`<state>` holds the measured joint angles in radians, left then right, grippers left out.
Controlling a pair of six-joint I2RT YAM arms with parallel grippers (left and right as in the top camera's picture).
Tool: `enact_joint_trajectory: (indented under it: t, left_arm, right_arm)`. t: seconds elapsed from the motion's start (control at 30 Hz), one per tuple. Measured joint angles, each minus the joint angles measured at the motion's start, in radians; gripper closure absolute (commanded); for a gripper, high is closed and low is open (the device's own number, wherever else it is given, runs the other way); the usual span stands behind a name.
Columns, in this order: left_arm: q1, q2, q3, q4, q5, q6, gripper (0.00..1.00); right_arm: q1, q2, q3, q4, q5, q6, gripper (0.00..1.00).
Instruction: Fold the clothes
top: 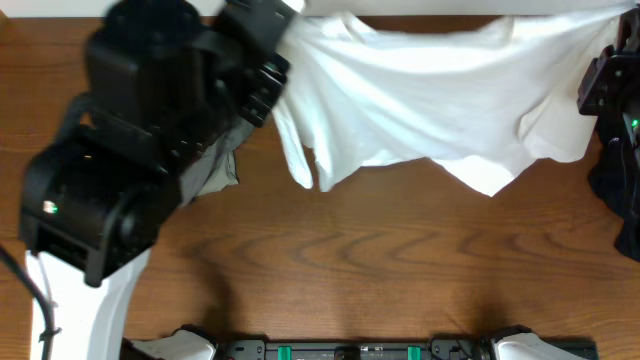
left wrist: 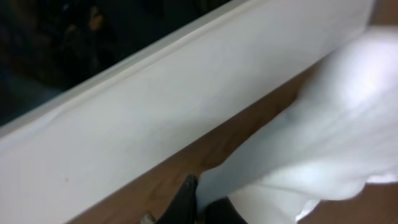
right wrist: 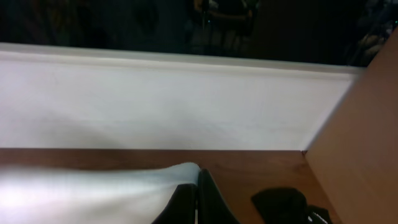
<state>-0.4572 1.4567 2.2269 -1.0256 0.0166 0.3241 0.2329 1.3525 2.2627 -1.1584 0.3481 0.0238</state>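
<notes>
The stretched shirt's other corner is in my left gripper, so my right gripper will move toward it and open to let go of the shirt's corner near the black garment.
A large white T-shirt (top: 430, 95) hangs stretched across the back of the table, held up at both top corners, its lower edge sagging and rumpled. My left gripper (left wrist: 200, 196) is shut on the shirt's left corner (left wrist: 323, 143) near the back wall. My right gripper (right wrist: 197, 186) is shut on the shirt's right corner (right wrist: 93, 190). A grey garment (top: 215, 170) lies under the left arm. A black garment (top: 615, 190) lies at the right edge, also seen in the right wrist view (right wrist: 280, 202).
A white back wall (left wrist: 155, 118) runs along the table's far edge, also in the right wrist view (right wrist: 155, 106). The brown wooden table (top: 350, 260) spreads in front of the shirt. The left arm's bulky body (top: 130, 140) covers the left side.
</notes>
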Motion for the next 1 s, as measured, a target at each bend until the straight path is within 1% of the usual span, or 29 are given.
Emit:
enact_joint_trajectory:
  t: [0.13,0.23,0.37,0.47,0.57,0.73,0.77,0.8,0.87,0.93,1.0]
  left_arm:
    - [0.010,-0.003,0.119,-0.096,0.012,-0.041,0.94]
    - [0.008,-0.027,0.218,-0.172,0.042,-0.072,0.94]
    - [0.002,-0.079,0.279,-0.225,0.104,-0.100,0.94]
    - [0.002,-0.098,0.297,-0.246,0.122,-0.114,0.94]
    - [0.002,-0.075,0.302,-0.257,0.132,-0.115,0.94]
    - [0.002,0.040,0.298,-0.212,0.138,-0.114,0.94]
    - [0.002,0.065,0.293,-0.192,0.138,-0.111,0.94]
    - [0.002,0.089,0.287,-0.166,0.137,-0.109,0.94]
    - [0.002,0.117,0.277,-0.119,0.126,-0.106,0.94]
    - [0.002,0.126,0.272,-0.068,0.103,-0.105,0.94]
    - [0.002,0.122,0.272,-0.017,0.080,-0.099,0.94]
  right_arm:
    - [0.000,-0.020,0.000,-0.011,0.002,0.006,0.97]
    - [0.000,-0.077,0.000,-0.019,-0.005,0.010,0.97]
    - [0.000,-0.163,0.004,-0.032,-0.029,0.011,0.97]
    - [0.000,-0.197,0.024,-0.043,-0.053,0.013,0.97]
    - [0.000,-0.188,0.029,-0.056,-0.071,0.014,0.97]
    - [0.000,-0.085,0.027,-0.107,-0.184,0.017,0.96]
    - [0.000,-0.055,0.026,-0.123,-0.217,0.017,0.91]
    - [0.000,-0.014,0.026,-0.147,-0.257,0.016,0.82]
    - [0.000,0.052,0.022,-0.179,-0.319,0.020,0.69]
    - [0.000,0.109,0.016,-0.207,-0.377,0.016,0.60]
    - [0.000,0.167,0.009,-0.223,-0.460,-0.007,0.56]
